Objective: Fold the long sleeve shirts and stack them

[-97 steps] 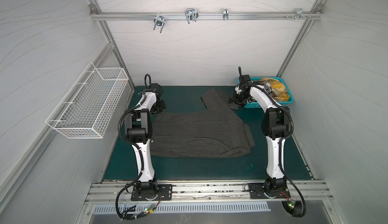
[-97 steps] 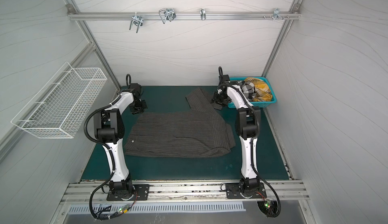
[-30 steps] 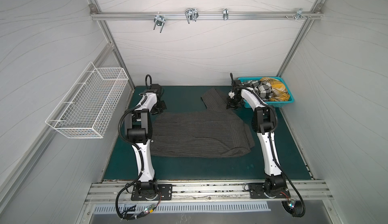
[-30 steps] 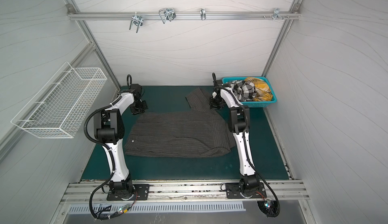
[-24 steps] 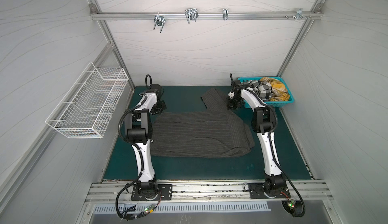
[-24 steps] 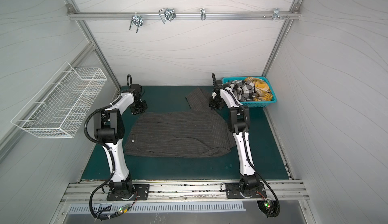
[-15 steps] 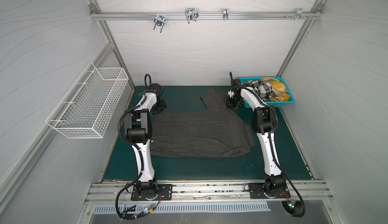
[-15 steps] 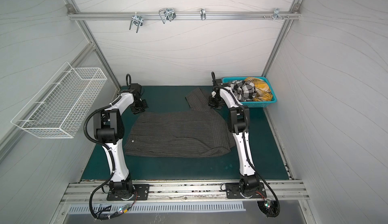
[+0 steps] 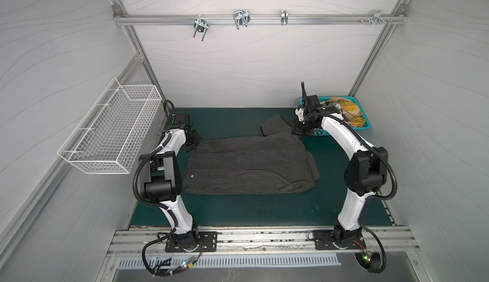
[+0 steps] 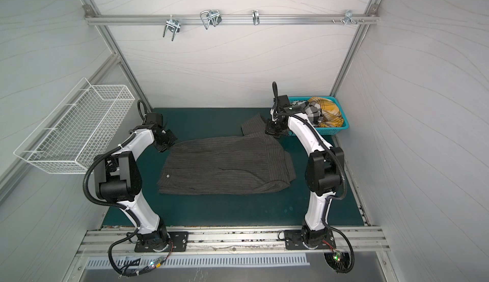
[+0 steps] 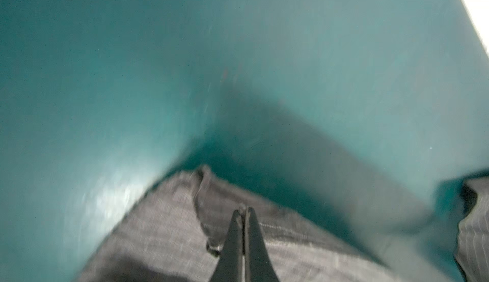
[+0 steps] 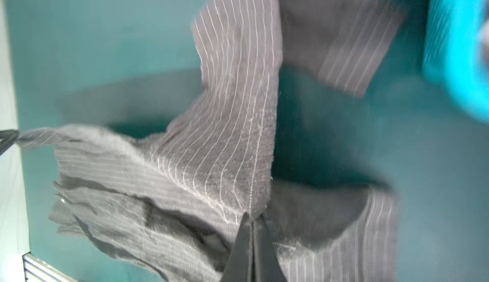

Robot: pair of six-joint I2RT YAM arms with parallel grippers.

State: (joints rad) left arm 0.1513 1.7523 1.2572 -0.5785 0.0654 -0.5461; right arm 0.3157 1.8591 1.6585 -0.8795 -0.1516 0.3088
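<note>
The left gripper moves back and down next and releases the held edge onto the cloth by the button (image 9: 196,163), since that spot lies below and back from it.
A dark charcoal pinstripe shirt (image 9: 251,167) (image 10: 225,167) lies spread across the green mat, one sleeve (image 9: 274,124) pointing toward the back wall. My left gripper (image 9: 194,145) (image 11: 244,210) is shut on the shirt's far left edge. At the far right corner, beside the sleeve, my right gripper (image 9: 296,131) (image 12: 252,217) is shut on the striped cloth (image 12: 232,124), which rises off the mat there. A mustard-yellow plaid shirt (image 9: 345,110) and a black-and-white check shirt (image 10: 311,110) lie bundled in the teal basket (image 9: 363,127).
The teal basket stands in the back right corner, just behind my right wrist. A white wire basket (image 9: 113,130) hangs on the left wall. A metal rail with hooks (image 9: 239,20) crosses the back wall. Bare green mat (image 9: 238,212) lies in front of the shirt.
My right gripper has shut on the shirt's far right corner, and that arm's elbow has swung out to the right. The left gripper has stayed shut at the far left edge.
</note>
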